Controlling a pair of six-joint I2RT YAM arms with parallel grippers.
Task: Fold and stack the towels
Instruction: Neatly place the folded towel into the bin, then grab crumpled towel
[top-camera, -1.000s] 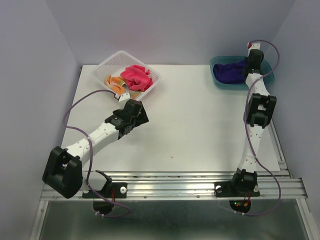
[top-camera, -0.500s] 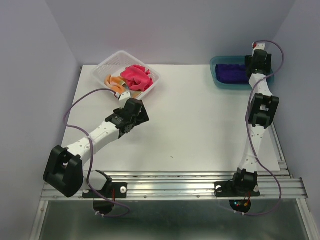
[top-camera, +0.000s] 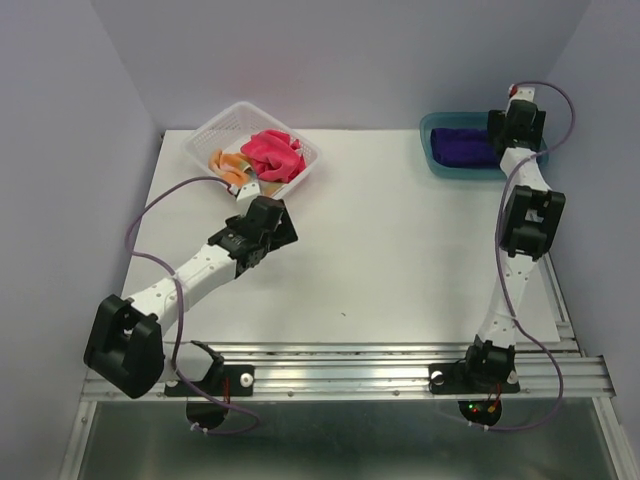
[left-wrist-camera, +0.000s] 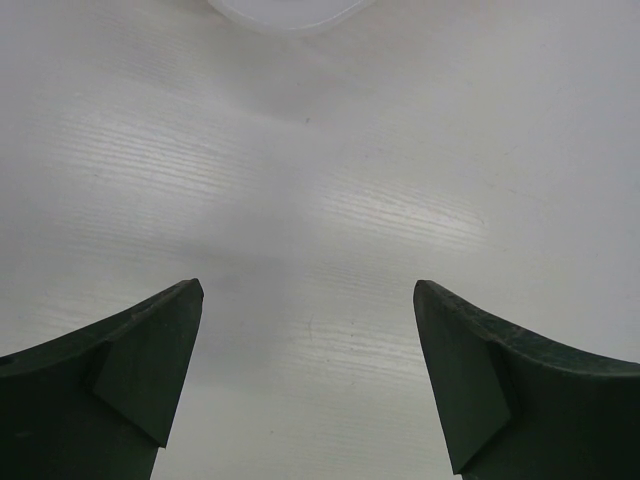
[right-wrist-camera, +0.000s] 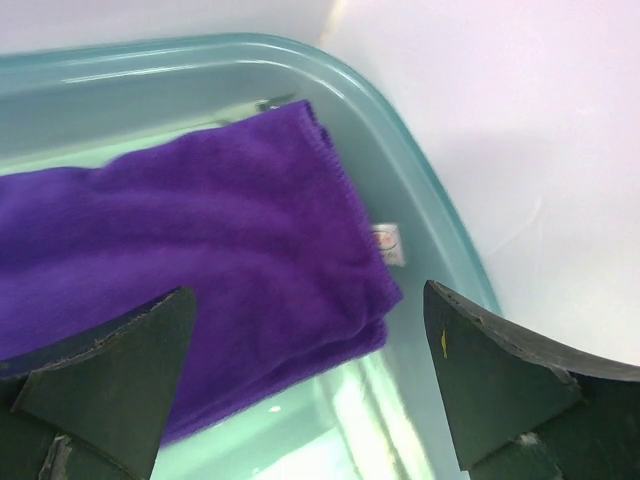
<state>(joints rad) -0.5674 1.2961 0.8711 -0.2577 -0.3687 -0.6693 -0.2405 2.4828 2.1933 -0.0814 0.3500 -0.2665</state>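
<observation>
I will next move my left gripper outward and down onto the hot pink towel (top-camera: 273, 155), while the purple towel (top-camera: 461, 146) is already folded in the tray.
A folded deep purple towel (top-camera: 461, 146) (right-wrist-camera: 200, 260) lies flat in the teal tray (top-camera: 437, 168) (right-wrist-camera: 440, 220) at the back right. My right gripper (right-wrist-camera: 310, 310) hangs open just above the towel's near corner, nothing between its fingers; in the top view its wrist (top-camera: 517, 122) sits over the tray's right end. A hot pink towel (top-camera: 273, 155) and a pale orange towel (top-camera: 226, 162) lie crumpled in the white mesh basket (top-camera: 213, 130) at the back left. My left gripper (left-wrist-camera: 308, 300) is open over bare table just in front of the basket.
The white table top (top-camera: 380, 260) runs from the basket to the tray. Lavender walls close in on the left, back and right. The metal rail (top-camera: 350, 375) with both arm bases lines the near edge.
My right gripper has opened and let go of the purple towel, which now lies folded in the tray, and its wrist has shifted right. The left arm has barely moved.
</observation>
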